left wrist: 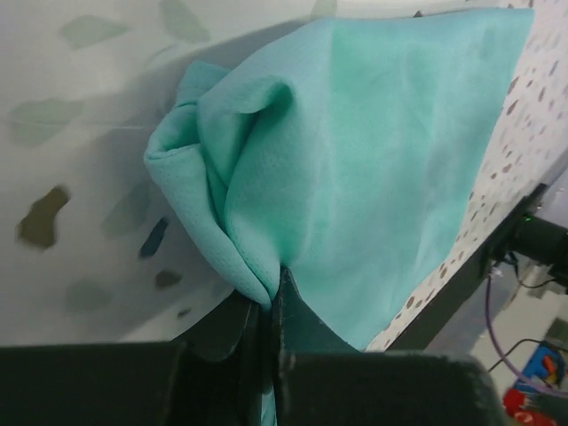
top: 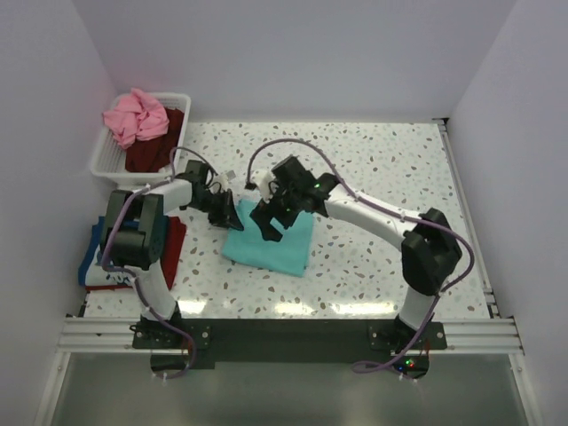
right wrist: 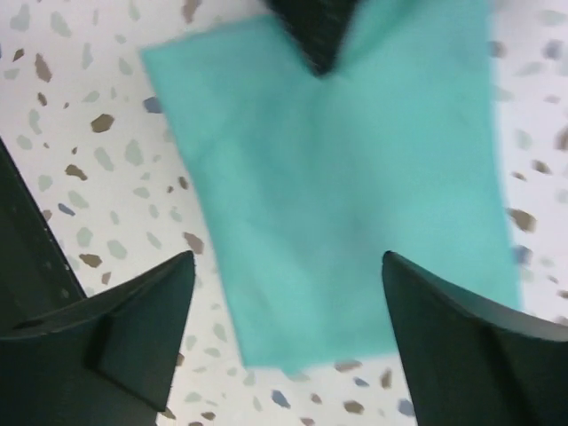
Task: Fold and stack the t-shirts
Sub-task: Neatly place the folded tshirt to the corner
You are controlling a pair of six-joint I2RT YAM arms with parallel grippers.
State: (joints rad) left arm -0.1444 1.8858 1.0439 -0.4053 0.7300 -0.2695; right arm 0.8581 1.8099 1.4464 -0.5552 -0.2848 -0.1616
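Note:
The shirt [right wrist: 337, 195] lies folded, so it goes to the left in the top view next in my left gripper, which releases it on the blue and red pile.
A teal-green t-shirt [top: 277, 244] lies folded into a rectangle on the speckled table. My left gripper [top: 227, 211] is shut on its bunched left edge, and the left wrist view shows the cloth [left wrist: 355, 160] pinched between the closed jaws [left wrist: 271, 297]. My right gripper [top: 269, 227] hovers open over the shirt. In the right wrist view the shirt [right wrist: 337, 195] lies flat below the spread jaws [right wrist: 288, 257]. A pink tee [top: 135, 115] and a dark maroon tee [top: 158, 146] lie in the basket.
The white slatted basket [top: 100, 161] stands at the back left. A pile with blue [top: 90, 257] and red cloth [top: 175, 244] lies at the left table edge beside the left arm. A metal rail [top: 284, 335] runs along the front edge.

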